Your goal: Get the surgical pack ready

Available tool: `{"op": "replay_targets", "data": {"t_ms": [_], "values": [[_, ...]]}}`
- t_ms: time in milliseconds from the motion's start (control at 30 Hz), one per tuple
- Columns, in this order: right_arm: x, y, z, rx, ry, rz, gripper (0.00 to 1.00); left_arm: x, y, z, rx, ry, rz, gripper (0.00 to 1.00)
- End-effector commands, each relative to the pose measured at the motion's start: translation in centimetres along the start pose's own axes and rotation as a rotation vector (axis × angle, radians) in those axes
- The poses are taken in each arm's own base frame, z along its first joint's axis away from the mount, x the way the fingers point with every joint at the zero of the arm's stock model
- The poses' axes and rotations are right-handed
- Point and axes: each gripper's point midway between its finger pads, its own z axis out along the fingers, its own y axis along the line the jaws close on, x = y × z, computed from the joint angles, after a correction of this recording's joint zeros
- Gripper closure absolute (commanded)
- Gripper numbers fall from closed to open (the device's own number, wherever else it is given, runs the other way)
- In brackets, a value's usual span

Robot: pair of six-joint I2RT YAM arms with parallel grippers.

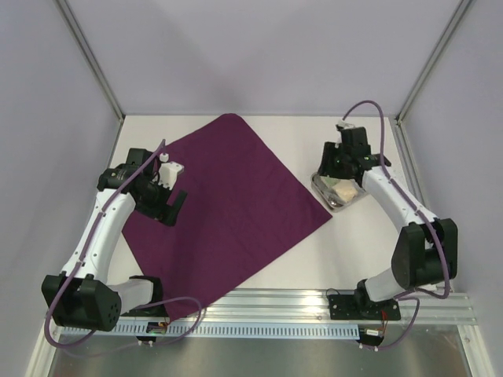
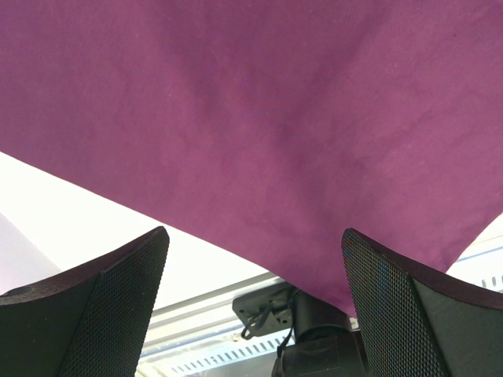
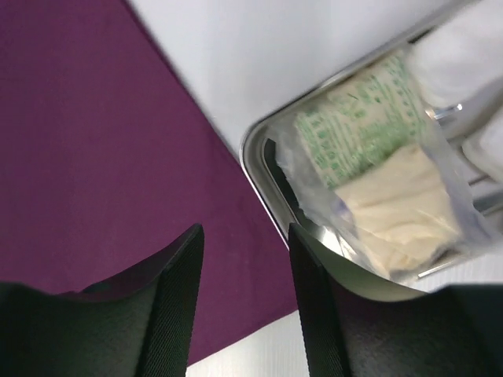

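Note:
My right gripper will next go down to pinch the tray's rim [image 3: 259, 161] beside the cloth, as that is below its open fingers.
A deep-purple cloth [image 1: 236, 196] lies flat on the white table, turned like a diamond. My left gripper [image 1: 174, 208] hovers open and empty over its left part; in the left wrist view [image 2: 255, 236] the cloth [image 2: 259, 118] fills the top. A small steel tray [image 1: 346, 204] sits just off the cloth's right corner. My right gripper [image 1: 334, 169] is open and empty above the tray's left edge. In the right wrist view the gripper [image 3: 244, 263] straddles the tray rim [image 3: 259, 161]. The tray holds a clear packet [image 3: 357, 133] of folded rubber gloves [image 3: 401, 208], and white gauze [image 3: 464, 55]. I cannot make out forceps.
A metal rail [image 1: 314, 302] runs along the table's near edge, holding both arm bases. Grey walls close the table at the back and sides. The left arm's base mount [image 2: 314, 338] shows under the cloth's near corner.

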Motion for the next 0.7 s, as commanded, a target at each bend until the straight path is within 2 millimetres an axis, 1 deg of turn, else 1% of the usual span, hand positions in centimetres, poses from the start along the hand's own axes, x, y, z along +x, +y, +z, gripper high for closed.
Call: {"op": "replay_targets", "data": {"t_ms": [0,33,67,100,167,300,500,667], "values": [[1.8,-0.8,0.4,0.12,0.122,-0.238,0.49,-0.5,-0.1,-0.4,0.0,-0.037,0.011,0.0],[2.7,-1.0,1.4,0.135,0.171,-0.257,0.48,-0.5,-0.1,-0.4,0.001,-0.037,0.011,0.0],[3.1,-0.7,1.6,0.132,0.191,-0.275,0.48,-0.5,-0.1,-0.4,0.001,-0.037,0.012,0.0],[3.0,-0.8,1.8,0.151,0.197,-0.293,0.48,-0.4,-0.1,-0.4,0.001,-0.039,0.013,0.0],[3.9,-1.2,2.5,0.19,0.243,-0.336,0.49,-0.4,-0.2,-0.4,0.001,-0.04,0.014,0.0],[4.5,-1.5,3.6,0.211,0.273,-0.373,0.5,-0.5,-0.2,-0.3,0.005,-0.04,0.013,0.0],[5.7,-1.1,5.3,0.162,0.309,-0.388,0.55,-0.5,-0.3,-0.3,0.012,-0.039,0.017,0.0],[6.0,-0.9,6.3,0.158,0.317,-0.387,0.64,-0.5,-0.3,-0.3,0.012,-0.041,0.019,0.0]]}}
